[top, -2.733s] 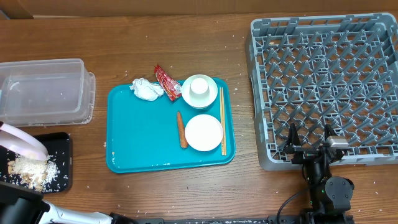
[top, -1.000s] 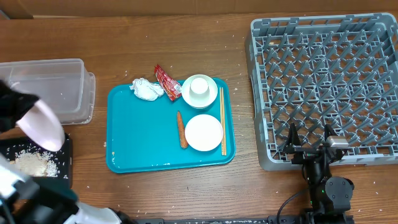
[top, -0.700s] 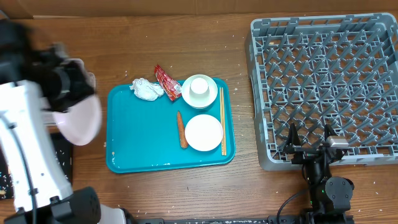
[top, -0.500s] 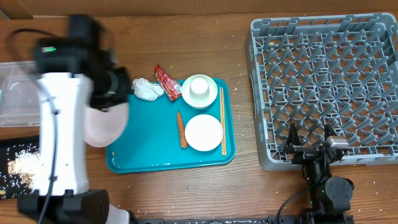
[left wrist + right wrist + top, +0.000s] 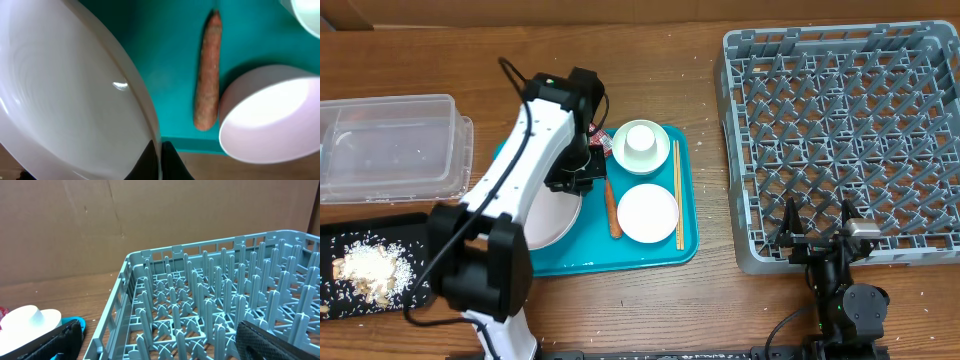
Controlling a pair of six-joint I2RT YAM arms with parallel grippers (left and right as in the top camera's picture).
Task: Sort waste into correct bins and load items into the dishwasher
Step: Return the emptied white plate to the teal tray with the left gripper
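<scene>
The large white plate (image 5: 550,218) hangs tilted above the tray, so I need to move my left gripper down toward the teal surface beside the carrot next and let go of the plate's rim.
My left gripper (image 5: 577,185) is shut on the rim of the large white plate (image 5: 550,218), held tilted over the left part of the teal tray (image 5: 650,255). In the left wrist view the plate (image 5: 65,100) fills the left, pinched by the fingers (image 5: 159,161). The orange carrot (image 5: 612,210) (image 5: 207,75) lies beside the white bowl (image 5: 647,213) (image 5: 270,120). A cup on the small plate (image 5: 640,145), the chopsticks (image 5: 678,195) and the red wrapper (image 5: 597,140) are on the tray. The tissue is hidden by my arm. My right gripper (image 5: 817,235) (image 5: 165,347) is open at the grey rack (image 5: 840,130).
The clear tub (image 5: 390,145) stands at the far left. The black tray (image 5: 415,240) in front of it holds the whitish food scraps (image 5: 365,268). The rack (image 5: 200,305) fills the right side. A cardboard wall runs along the back.
My left arm has swung the large plate from over the black tray rightward to the teal tray. The food scraps now lie in the black tray. The right arm has not moved.
</scene>
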